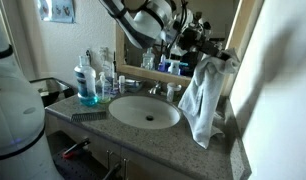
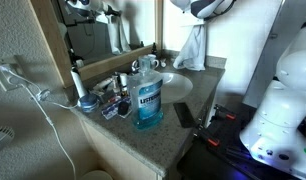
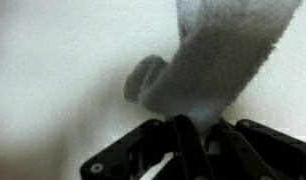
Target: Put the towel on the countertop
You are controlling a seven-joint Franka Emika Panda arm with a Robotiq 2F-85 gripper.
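My gripper is above the bare speckled countertop (image 1: 189,147) beside the sink with the hanging towel, so it should tilt its fingers downward, bring the towel down onto that countertop and let go.
A pale grey-white towel (image 1: 203,98) hangs from my gripper (image 1: 206,55) at the right end of the vanity, its lower edge near the speckled countertop (image 1: 208,150). It also shows in an exterior view (image 2: 190,45), hanging beyond the sink. In the wrist view my gripper (image 3: 193,135) is shut on the towel (image 3: 218,60), which stretches away from the fingers in front of a white wall.
A white round sink (image 1: 145,112) sits in the countertop. A blue mouthwash bottle (image 2: 146,95), toiletries (image 1: 105,80) and a dark comb (image 1: 88,115) stand around the sink. A mirror (image 1: 143,30) is behind, a white wall on the right.
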